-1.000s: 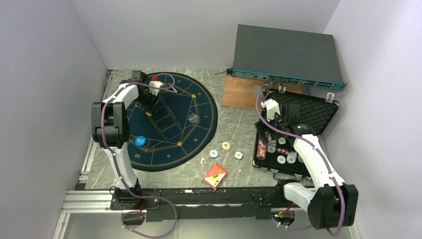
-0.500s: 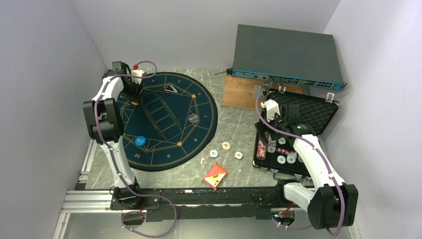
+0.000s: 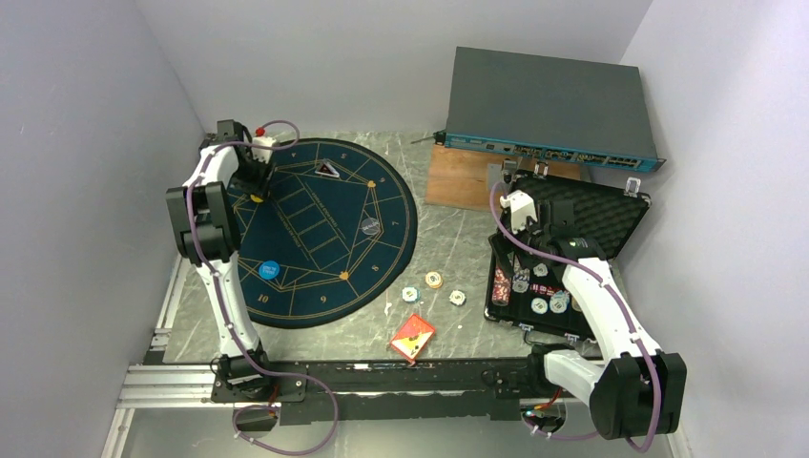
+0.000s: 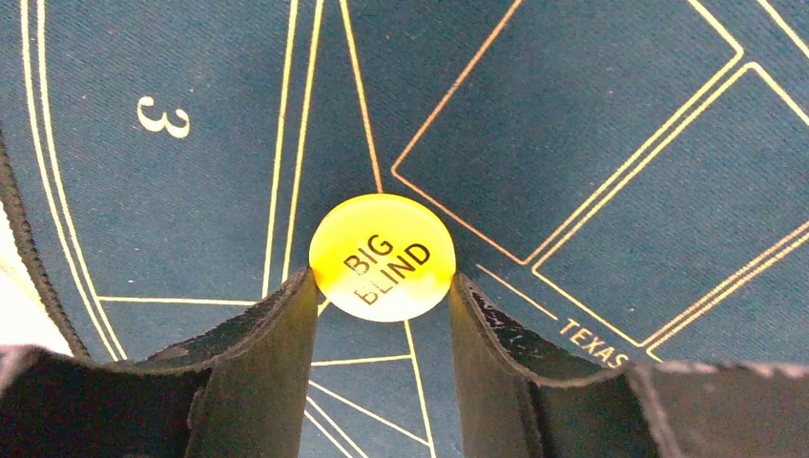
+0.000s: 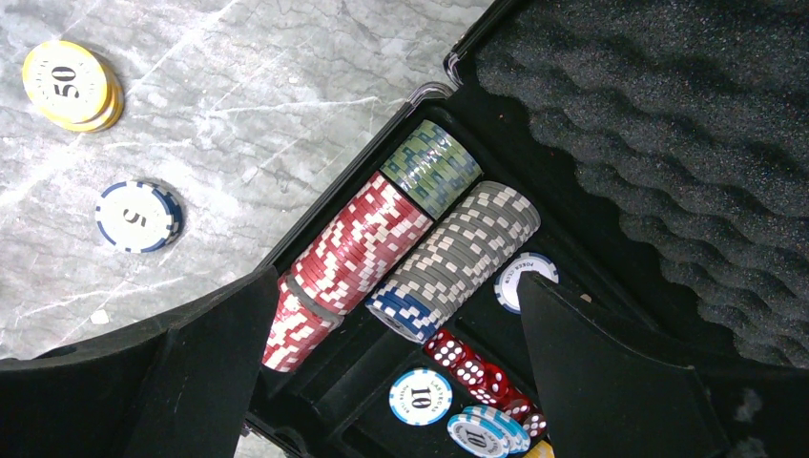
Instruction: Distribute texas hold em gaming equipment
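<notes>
I will move my right gripper back, to the left in the top view, and down around the blue-rimmed chips, because they lie clear of the case (image 3: 611,224).
My left gripper (image 4: 382,286) is starting to open around a yellow disc (image 4: 382,258) printed BIG BLIND, with both fingertips still at its rim. It hangs just over the navy mat (image 3: 324,239) at the far left edge, where the disc (image 3: 256,198) shows below the wrist. A blue disc (image 3: 269,270) lies on the mat's near left. Three chips (image 3: 434,281) and a red card deck (image 3: 413,336) lie on the table. My right gripper (image 5: 401,286) stands open over rows of red (image 5: 358,248) and grey chips (image 5: 458,253) in the black case (image 3: 611,224).
A grey network box (image 3: 549,110) and a wooden board (image 3: 463,176) sit at the back. A silver disc (image 3: 370,226) and a dark marker (image 3: 327,170) lie on the mat. Red dice (image 5: 467,367) and loose chips (image 5: 421,396) fill the case. The left wall is close.
My left gripper has carried the yellow disc from the mat's upper middle out to its far left edge. The right arm has not moved.
</notes>
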Controlling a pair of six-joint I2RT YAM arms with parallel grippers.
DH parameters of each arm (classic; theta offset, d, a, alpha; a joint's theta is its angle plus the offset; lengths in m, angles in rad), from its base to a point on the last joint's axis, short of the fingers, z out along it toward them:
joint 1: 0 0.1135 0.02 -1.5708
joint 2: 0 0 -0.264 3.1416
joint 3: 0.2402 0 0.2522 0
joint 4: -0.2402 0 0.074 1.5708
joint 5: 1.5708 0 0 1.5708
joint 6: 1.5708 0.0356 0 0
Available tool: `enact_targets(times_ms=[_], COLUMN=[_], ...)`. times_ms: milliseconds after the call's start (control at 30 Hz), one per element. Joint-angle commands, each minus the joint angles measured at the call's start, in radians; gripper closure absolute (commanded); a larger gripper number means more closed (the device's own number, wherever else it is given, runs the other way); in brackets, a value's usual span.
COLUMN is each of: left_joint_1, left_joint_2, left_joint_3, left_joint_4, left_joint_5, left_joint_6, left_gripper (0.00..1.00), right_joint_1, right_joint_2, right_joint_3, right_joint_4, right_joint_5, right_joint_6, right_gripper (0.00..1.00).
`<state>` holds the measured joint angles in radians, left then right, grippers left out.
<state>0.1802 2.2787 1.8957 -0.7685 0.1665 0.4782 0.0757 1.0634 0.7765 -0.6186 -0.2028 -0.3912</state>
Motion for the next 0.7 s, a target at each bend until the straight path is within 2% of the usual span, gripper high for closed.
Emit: enact_targets(times_ms=[0,100,200,367,533,667], left_joint_1=[0.007,0.006,0.006,0.000,-0.053,-0.085], left_joint_2=[0.024,0.015,-0.058,-0.254,-0.499,-0.660], left_joint_3=[0.062,0.065,0.031,-0.071,-0.294,-0.447], left_joint_4=[-0.002,-0.013,-0.006,-0.033,-0.036,-0.011], left_joint_5=[-0.018,-0.005,0.035,0.190,0.313,0.414], left_joint_6=[0.017,0.019,0.016,-0.005,-0.003,-0.072], left_gripper=[0.39,0.15,0.01,0.00,0.00,0.00], right_joint_1=[0.005,0.005,0.005,0.005,0.015,0.080], right_joint_2=[0.001,0.001,-0.001,-0.027,-0.061,-0.040], right_joint_3=[-0.005,-0.005,-0.005,0.008,0.032,0.054], right_joint_4=[0.031,0.031,0.030,0.001,-0.091,-0.157], right_joint_5=[-0.002,-0.003,-0.011,-0.076,-0.200,-0.219], right_joint_6=[0.009,0.011,0.007,-0.039,-0.140,-0.215], right_gripper=[0.00,0.00,0.00,0.00,0.00,0.00])
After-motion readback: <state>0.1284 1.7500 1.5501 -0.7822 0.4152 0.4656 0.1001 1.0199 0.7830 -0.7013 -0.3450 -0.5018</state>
